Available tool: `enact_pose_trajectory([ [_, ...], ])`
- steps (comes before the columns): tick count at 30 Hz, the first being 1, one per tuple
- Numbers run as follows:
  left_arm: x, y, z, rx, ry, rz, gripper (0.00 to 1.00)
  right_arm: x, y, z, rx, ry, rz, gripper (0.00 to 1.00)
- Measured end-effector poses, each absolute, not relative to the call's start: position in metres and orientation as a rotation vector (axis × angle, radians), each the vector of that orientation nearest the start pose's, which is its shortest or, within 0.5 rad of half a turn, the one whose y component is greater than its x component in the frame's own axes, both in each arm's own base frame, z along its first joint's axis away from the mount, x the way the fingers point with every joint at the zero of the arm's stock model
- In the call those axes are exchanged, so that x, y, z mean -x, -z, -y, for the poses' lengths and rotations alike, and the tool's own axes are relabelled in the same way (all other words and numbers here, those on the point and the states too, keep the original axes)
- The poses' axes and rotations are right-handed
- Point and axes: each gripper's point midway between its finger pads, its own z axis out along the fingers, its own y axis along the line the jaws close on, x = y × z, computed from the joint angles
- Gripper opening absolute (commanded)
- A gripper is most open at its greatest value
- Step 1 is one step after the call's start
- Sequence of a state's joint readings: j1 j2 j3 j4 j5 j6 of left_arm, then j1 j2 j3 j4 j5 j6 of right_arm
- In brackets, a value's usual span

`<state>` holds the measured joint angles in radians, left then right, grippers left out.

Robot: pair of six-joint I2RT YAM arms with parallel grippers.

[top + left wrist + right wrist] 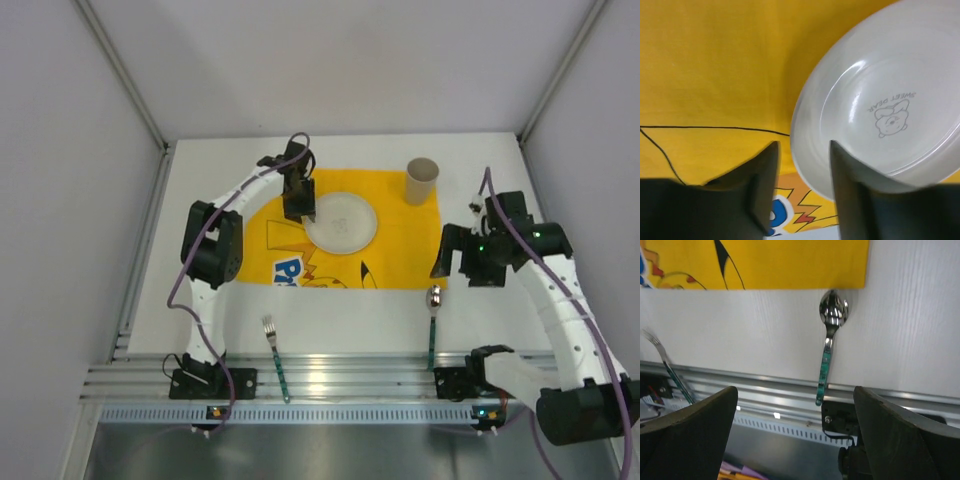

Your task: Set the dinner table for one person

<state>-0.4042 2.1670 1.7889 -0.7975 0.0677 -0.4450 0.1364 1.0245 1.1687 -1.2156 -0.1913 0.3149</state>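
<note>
I will move my right gripper down and back next, because the spoon is below the open fingers. I will close on its green handle near the neck.
The white dinner table carries a yellow cartoon placemat. A white plate lies on the mat, with a tan paper cup at the mat's far right corner. My left gripper is open at the plate's left rim. In the left wrist view one finger is over the plate and the other is over the mat. My right gripper is open and empty, above the spoon. The spoon lies on the table.
A green-handled fork lies near the front left, its handle over the ribbed aluminium rail; it shows blurred in the right wrist view. The spoon's handle also reaches over the rail. Grey walls enclose the table on three sides.
</note>
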Motion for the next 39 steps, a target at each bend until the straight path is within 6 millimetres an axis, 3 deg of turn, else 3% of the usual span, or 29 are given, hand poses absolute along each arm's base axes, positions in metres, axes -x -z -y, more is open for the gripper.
enact_pose_trajectory([
  [1, -0.431, -0.056, 0.215, 0.039, 0.306, -2.783, 0.67, -0.181, -0.182, -0.075, -0.181, -0.420, -2.736, 1.00],
  [4, -0.435, -0.057, 0.211, 0.058, 0.273, -2.771, 0.78, -0.156, -0.133, -0.078, -0.220, -0.422, -2.945, 1.00],
  [7, -0.432, -0.052, 0.205, 0.071, 0.236, -2.773, 0.79, -0.137, -0.109, -0.080, -0.246, -0.402, -3.059, 1.00],
  [12, -0.405, -0.048, 0.187, 0.091, 0.179, -2.808, 0.78, -0.110, -0.083, -0.083, -0.297, -0.373, -3.164, 1.00],
  [17, -0.383, -0.065, 0.174, 0.110, 0.165, -2.789, 0.77, -0.104, -0.069, -0.093, -0.287, -0.333, -3.192, 1.00],
  [19, -0.380, -0.077, 0.173, 0.115, 0.175, -2.764, 0.77, -0.103, -0.059, -0.096, -0.271, -0.301, -3.212, 0.95],
  [21, -0.379, -0.088, 0.172, 0.116, 0.187, -2.737, 0.76, -0.102, -0.044, -0.098, -0.258, -0.242, -3.245, 0.86],
  [23, -0.378, -0.097, 0.171, 0.117, 0.196, -2.714, 0.75, -0.104, -0.032, -0.097, -0.259, -0.189, -3.269, 0.70],
  [25, -0.379, -0.106, 0.170, 0.118, 0.201, -2.693, 0.75, -0.108, -0.018, -0.095, -0.274, -0.127, -3.285, 0.48],
  [26, -0.379, -0.109, 0.169, 0.119, 0.202, -2.683, 0.75, -0.110, -0.012, -0.094, -0.286, -0.108, -3.287, 0.31],
  [29, -0.379, -0.116, 0.166, 0.122, 0.192, -2.666, 0.75, -0.104, -0.008, -0.090, -0.299, -0.045, -3.330, 0.09],
  [31, -0.379, -0.121, 0.163, 0.124, 0.188, -2.656, 0.75, -0.103, -0.008, -0.090, -0.293, -0.022, -3.340, 0.00],
  [35, -0.377, -0.128, 0.155, 0.135, 0.177, -2.641, 0.74, -0.105, -0.009, -0.091, -0.264, -0.003, -3.342, 0.00],
  [39, -0.374, -0.138, 0.146, 0.146, 0.166, -2.625, 0.74, -0.132, -0.025, -0.099, -0.181, 0.025, -3.256, 0.00],
])
